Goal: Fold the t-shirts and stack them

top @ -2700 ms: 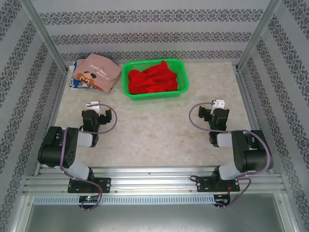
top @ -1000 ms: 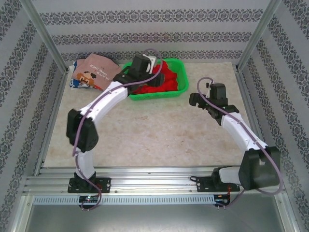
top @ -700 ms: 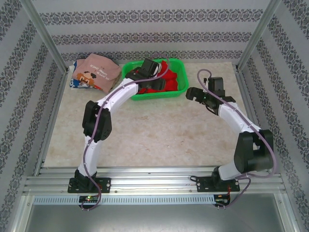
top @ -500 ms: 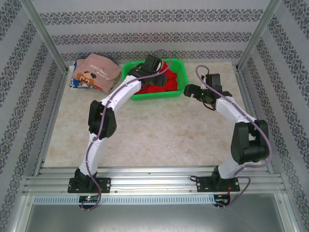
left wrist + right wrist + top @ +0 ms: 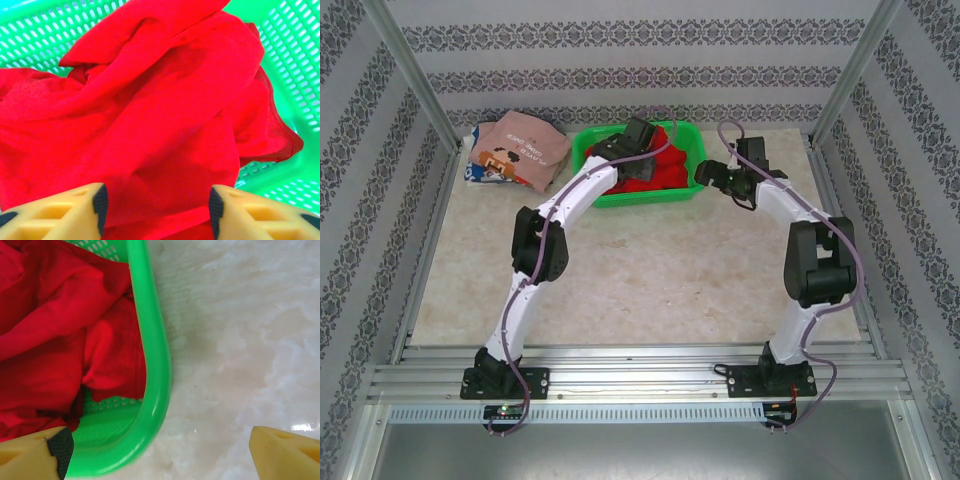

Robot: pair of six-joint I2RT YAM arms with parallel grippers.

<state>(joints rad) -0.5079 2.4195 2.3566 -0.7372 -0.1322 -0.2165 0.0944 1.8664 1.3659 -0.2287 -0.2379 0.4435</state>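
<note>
The basket's rim curves away at the near corner in front of my fingers, so my right gripper needs to move gently outward and down next, with its fingers on both sides of the basket's straight side rim (image 5: pixel 703 157) (image 5: pixel 159 357), and close.
A crumpled bright red t-shirt (image 5: pixel 672 176) fills the green mesh basket (image 5: pixel 650 198). My left gripper (image 5: pixel 646 146) is at the basket. In the left wrist view it (image 5: pixel 155 210) stands open, with a fold of the red t-shirt (image 5: pixel 165 100) bulging between its pads, which stand apart from the cloth. My right gripper (image 5: pixel 706 177) is at the basket's right front corner, and in the right wrist view it (image 5: pixel 160 455) is wide open astride the green rim (image 5: pixel 150 350). A folded dusty-pink t-shirt (image 5: pixel 525 148) lies on a white-blue one (image 5: pixel 475 172) at the back left.
The basket stands at the back middle of the pale marble table (image 5: pixel 650 270). Patterned walls and metal posts (image 5: pixel 415 75) enclose the table on three sides. Bare tabletop (image 5: pixel 240 340) lies just right of the basket.
The left gripper has risen and moved across to the basket and its jaws have narrowed around the red cloth. The right gripper has moved left and back to the basket's right corner.
</note>
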